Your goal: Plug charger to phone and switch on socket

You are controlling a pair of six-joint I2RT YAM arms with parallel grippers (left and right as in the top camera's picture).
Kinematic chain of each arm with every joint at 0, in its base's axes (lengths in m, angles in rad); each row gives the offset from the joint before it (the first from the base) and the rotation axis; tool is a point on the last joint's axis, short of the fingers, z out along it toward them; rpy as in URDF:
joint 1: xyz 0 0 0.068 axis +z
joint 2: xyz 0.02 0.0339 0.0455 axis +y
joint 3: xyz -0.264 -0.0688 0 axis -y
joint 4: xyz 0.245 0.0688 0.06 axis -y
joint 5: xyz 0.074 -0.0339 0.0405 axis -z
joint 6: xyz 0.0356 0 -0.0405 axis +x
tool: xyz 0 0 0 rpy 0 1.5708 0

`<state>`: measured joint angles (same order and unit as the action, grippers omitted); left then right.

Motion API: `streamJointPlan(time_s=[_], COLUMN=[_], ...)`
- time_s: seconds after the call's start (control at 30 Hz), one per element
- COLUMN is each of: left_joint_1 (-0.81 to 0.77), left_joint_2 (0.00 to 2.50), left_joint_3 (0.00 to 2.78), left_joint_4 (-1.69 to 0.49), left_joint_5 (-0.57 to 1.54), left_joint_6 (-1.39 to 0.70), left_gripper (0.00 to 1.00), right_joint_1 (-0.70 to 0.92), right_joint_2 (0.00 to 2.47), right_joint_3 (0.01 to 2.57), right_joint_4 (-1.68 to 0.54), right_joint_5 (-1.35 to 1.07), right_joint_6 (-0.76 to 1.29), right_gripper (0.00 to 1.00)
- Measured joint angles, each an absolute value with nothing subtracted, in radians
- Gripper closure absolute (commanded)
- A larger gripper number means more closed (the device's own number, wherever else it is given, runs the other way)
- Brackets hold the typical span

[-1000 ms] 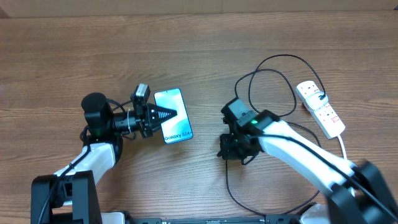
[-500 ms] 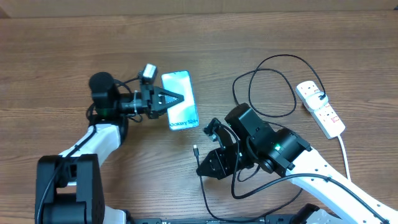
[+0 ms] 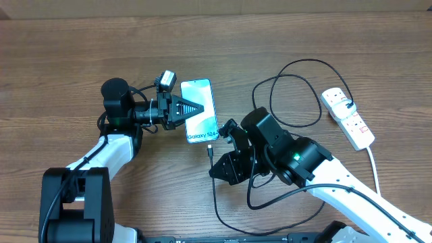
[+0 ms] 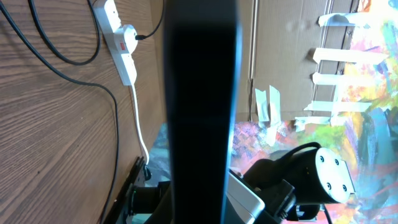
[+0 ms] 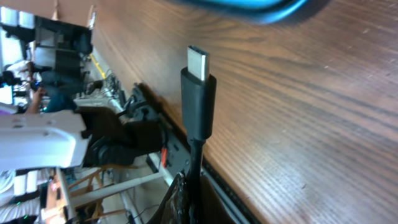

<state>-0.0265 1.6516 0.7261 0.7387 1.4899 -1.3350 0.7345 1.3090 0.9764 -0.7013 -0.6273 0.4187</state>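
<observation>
I should move my right gripper toward the phone (image 3: 201, 116) next and bring the cable's connector up to the phone's bottom edge, because the connector is still outside the phone.
The phone (image 3: 201, 116) has a lit screen and is held high above the table, long side up-down in the overhead view. My left gripper (image 3: 192, 109) is shut on its left side. In the left wrist view the phone (image 4: 200, 93) shows edge-on as a dark bar. My right gripper (image 3: 216, 169) is shut on the charger cable just behind its connector (image 3: 210, 150). The tip points at the phone's bottom edge, a small gap away. In the right wrist view the connector (image 5: 198, 93) stands upright below the phone's blue edge (image 5: 249, 9). The socket (image 3: 347, 118) lies at the right.
The charger's black cable (image 3: 290, 88) loops between my right arm and the socket, and more of it trails toward the front edge (image 3: 229, 219). The socket's white cord (image 3: 372, 162) runs to the front right. The socket (image 4: 118, 37) also shows in the left wrist view.
My left gripper carried the phone up and to the right. My right gripper brought the connector left and up, from beside the cable loop to just below the phone's bottom edge.
</observation>
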Motion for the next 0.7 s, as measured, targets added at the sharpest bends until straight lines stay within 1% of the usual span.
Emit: streamJointPlan(time_s=[0.3,0.7], left_joint_1=[-0.027,-0.027], left_joint_2=[1.652,1.652], left_joint_3=[0.726,0.726], left_joint_4=[0.738,0.738], left_joint_5=[1.490,1.489], left_joint_6=[-1.331,-1.324], left_gripper=[0.96,0.96], right_joint_1=[0.735,0.735], right_joint_2=[1.333,1.333], right_joint_3=[0.976,0.976], right_joint_4=[-0.644,-0.612], right_joint_5=[-0.595,-0.664], right_joint_6=[0.419,0.418], right_gripper=[0.96,0.96])
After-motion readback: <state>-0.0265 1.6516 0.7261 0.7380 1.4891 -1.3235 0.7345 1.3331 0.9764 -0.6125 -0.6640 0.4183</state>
